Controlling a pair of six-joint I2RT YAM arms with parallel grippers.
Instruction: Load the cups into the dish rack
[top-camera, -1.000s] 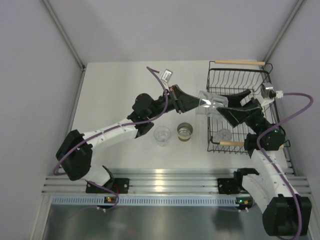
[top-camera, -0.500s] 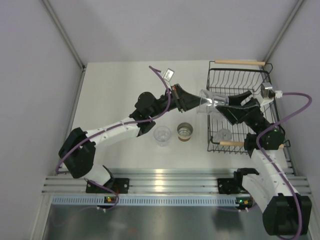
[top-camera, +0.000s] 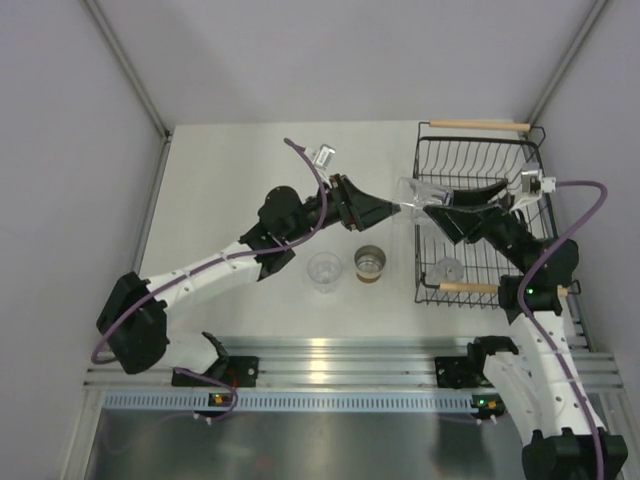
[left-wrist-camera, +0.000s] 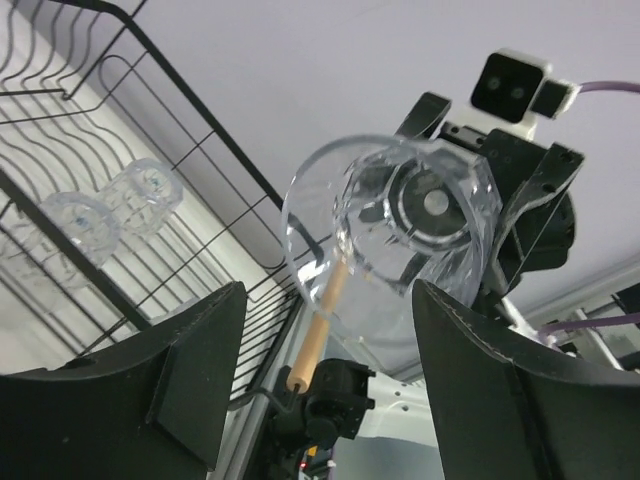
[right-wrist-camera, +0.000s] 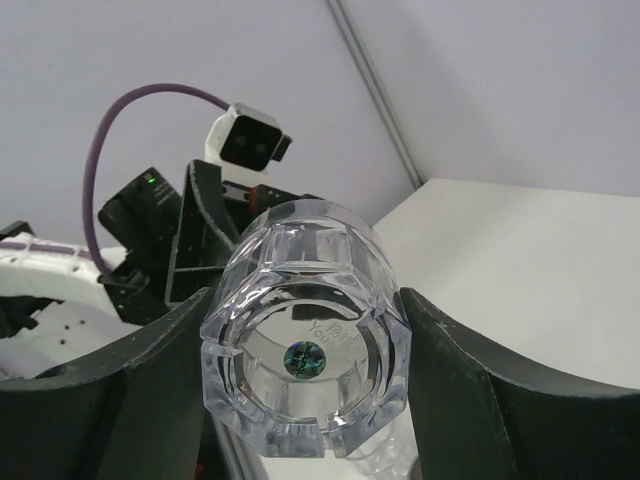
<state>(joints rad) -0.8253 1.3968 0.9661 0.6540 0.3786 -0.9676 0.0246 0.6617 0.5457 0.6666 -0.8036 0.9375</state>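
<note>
The rack's bare wires (top-camera: 479, 257) are beside the near cup in the rack, and I need to lower my right gripper over them next. It should turn its fingers toward the rack's bottom and let go where space is open.
A clear cup (top-camera: 414, 193) hangs on its side in the air over the left edge of the black wire dish rack (top-camera: 419, 238). My right gripper (top-camera: 438, 206) is shut on its base end; in the right wrist view the cup (right-wrist-camera: 305, 352) sits pinched between both fingers. My left gripper (top-camera: 388, 208) is open at the cup's mouth end, and in the left wrist view its fingers (left-wrist-camera: 200, 350) stand clear on either side of the cup (left-wrist-camera: 400, 230). Another clear cup (top-camera: 323, 270) and the tan-brown cup (top-camera: 371, 263) stand on the table. Three clear cups (left-wrist-camera: 80, 220) stand in the rack.
The rack has a wooden handle at its far end (top-camera: 478, 125) and one at its near end (top-camera: 466, 288). Grey walls close in the white table on three sides. A metal rail (top-camera: 330, 350) runs along the near edge by the arm bases.
The right gripper closed on the cup's base, then the left gripper opened and let go. The cup stays over the rack's left edge, now held by the right gripper alone.
</note>
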